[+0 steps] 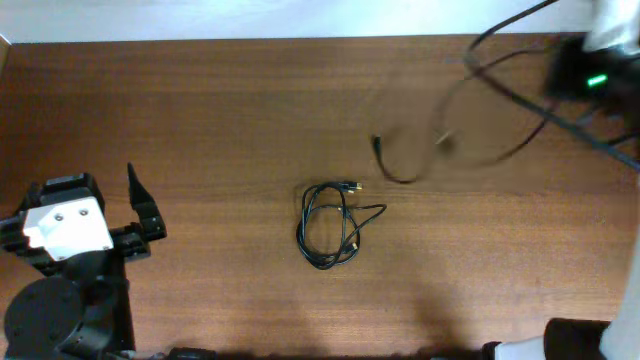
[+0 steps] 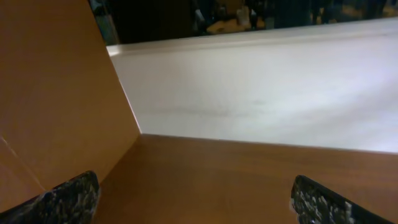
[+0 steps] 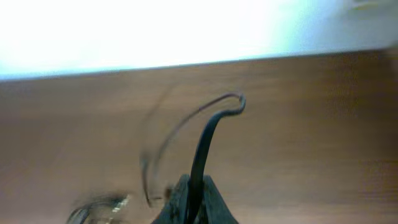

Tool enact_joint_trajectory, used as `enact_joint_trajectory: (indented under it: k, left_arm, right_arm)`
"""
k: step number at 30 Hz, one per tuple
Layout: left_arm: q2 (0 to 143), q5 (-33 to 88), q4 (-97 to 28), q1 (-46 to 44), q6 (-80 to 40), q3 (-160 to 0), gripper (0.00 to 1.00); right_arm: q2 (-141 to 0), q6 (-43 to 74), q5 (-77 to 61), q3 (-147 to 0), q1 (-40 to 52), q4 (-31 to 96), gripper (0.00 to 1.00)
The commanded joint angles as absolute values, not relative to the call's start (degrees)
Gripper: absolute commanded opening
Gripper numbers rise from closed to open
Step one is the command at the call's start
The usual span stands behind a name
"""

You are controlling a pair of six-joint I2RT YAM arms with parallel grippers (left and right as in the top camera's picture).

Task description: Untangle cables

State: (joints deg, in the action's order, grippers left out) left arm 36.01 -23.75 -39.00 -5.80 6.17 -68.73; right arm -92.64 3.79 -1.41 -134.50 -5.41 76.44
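Note:
The black cable goes outward and down next, and my right gripper releases it on the tabletop by the white wall [image 1: 530, 76] [image 3: 348, 78]. That part of the tabletop lies outward and below the fingers.
A small coiled bundle of thin black cables [image 1: 325, 228] with gold-tipped plugs lies at the middle of the wooden table [image 1: 200, 110]. A separate black cable [image 1: 395, 175], blurred by motion, arcs from beside the bundle toward the back right. My right gripper [image 3: 194, 200] is shut on this cable [image 3: 208, 134], which rises between the fingers and curls over at its end. The bundle shows blurred at the lower left of the right wrist view [image 3: 99, 202]. My left gripper [image 1: 140, 212] is open and empty at the table's left, far from the cables; it also shows open in the left wrist view [image 2: 193, 205].
The right arm [image 1: 585, 65] is blurred at the back right corner, with its own thicker black cables [image 1: 520, 95] trailing over the table. The left arm's base [image 1: 60, 300] fills the front left corner. A white wall [image 2: 261, 93] borders the table's far edge.

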Motion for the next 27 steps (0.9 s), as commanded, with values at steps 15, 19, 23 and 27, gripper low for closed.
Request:
enact_joint_trajectory:
  k: [15, 19, 23, 27]
  left_arm:
    - [35.94, -24.43, -39.59, -5.45, 5.45, -68.49, 0.99]
    - [35.94, -24.86, -39.48, -5.45, 5.43, -68.49, 0.99]
    - [35.99, -24.82, -39.53, -5.48, 5.43, -68.49, 0.99]
    - [36.05, -24.16, -39.53, -5.48, 5.19, -68.49, 0.99]
  right_arm:
    - [-127.83, 8.97, -10.13, -141.67, -31.73, -5.21, 0.04]
    - [-137.49, 4.69, -11.05, -141.56, -37.30, 12.01, 0.04]
    - [-148.79, 4.73, -11.88, -141.45, -34.33, 14.61, 0.04]
    - [-157.93, 7.60, -11.14, -141.45, -26.22, 13.93, 0.04]
